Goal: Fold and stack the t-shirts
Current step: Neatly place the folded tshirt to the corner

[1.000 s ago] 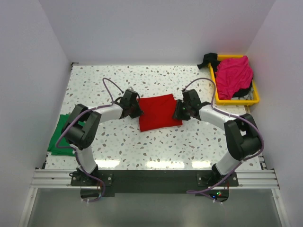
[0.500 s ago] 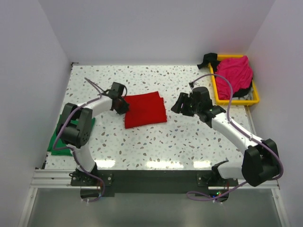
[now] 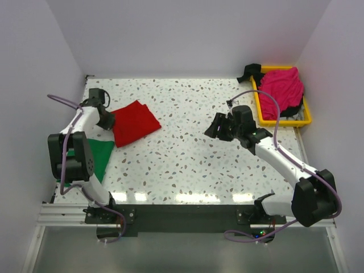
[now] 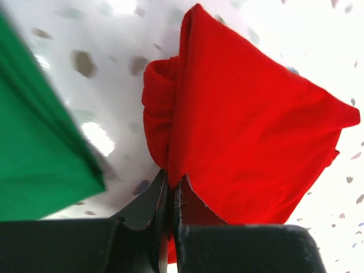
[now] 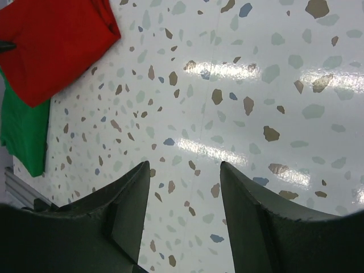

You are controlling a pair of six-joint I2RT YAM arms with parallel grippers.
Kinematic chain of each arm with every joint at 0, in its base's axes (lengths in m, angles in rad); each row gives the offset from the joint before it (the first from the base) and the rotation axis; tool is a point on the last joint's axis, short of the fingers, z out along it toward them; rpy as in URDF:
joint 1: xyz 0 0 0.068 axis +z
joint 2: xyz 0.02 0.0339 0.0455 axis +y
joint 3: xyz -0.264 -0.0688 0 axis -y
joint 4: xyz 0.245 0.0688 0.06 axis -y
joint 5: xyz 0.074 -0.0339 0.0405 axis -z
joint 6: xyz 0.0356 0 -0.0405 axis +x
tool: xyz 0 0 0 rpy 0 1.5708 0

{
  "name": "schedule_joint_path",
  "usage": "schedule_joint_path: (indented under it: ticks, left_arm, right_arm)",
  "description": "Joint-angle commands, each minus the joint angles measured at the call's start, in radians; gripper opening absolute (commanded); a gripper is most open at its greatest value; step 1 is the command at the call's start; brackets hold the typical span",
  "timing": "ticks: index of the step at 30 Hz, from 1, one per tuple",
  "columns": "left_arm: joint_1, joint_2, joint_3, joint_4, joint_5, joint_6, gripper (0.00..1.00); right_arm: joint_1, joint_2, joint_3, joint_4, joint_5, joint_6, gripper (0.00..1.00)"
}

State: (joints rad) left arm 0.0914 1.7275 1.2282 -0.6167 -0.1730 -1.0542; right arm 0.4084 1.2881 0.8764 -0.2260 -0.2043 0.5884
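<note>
Next, my left gripper raises the red t-shirt, lowers and releases it over the folded green t-shirt (image 3: 94,157) (image 4: 40,148), which lies back and to its left in the top view.
A folded red t-shirt (image 3: 133,121) lies at the table's left, and its left edge is pinched in my left gripper (image 3: 108,120), which is shut on it. In the left wrist view the red t-shirt (image 4: 250,125) fills the middle, with my left gripper (image 4: 170,181) closed on its bunched fold. A folded green t-shirt (image 3: 94,157) lies at the left edge, also in the left wrist view (image 4: 40,153). A magenta-pink t-shirt (image 3: 280,91) is heaped in the yellow tray (image 3: 284,121). My right gripper (image 3: 213,128) hangs open over bare table; in its wrist view (image 5: 183,168) nothing is between the fingers.
The yellow tray stands at the back right corner with dark cloth (image 3: 248,71) hanging over its far end. White walls close in the table on three sides. The arm bases sit on the rail at the near edge (image 3: 182,215).
My left gripper has dragged the red t-shirt from the table's middle to the left, beside the green one. My right gripper opened wider and rose straight up.
</note>
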Motion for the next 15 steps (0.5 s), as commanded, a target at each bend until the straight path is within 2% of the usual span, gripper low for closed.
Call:
schedule_joint_path:
  ticks: [1,9,15]
  left_arm:
    - [0.085,-0.092,0.039,-0.078,-0.054,0.026,0.00]
    - [0.208,-0.210,0.030,-0.152,-0.088,0.086,0.00]
    - [0.245,-0.293,0.033,-0.195,-0.141,0.102,0.00]
  right_arm:
    - [0.000,-0.012,0.010,0.010,-0.030,0.004,0.56]
    - [0.001,0.008,0.013,0.036,-0.055,0.016,0.56]
    - [0.010,0.010,0.012,0.040,-0.061,0.013,0.56]
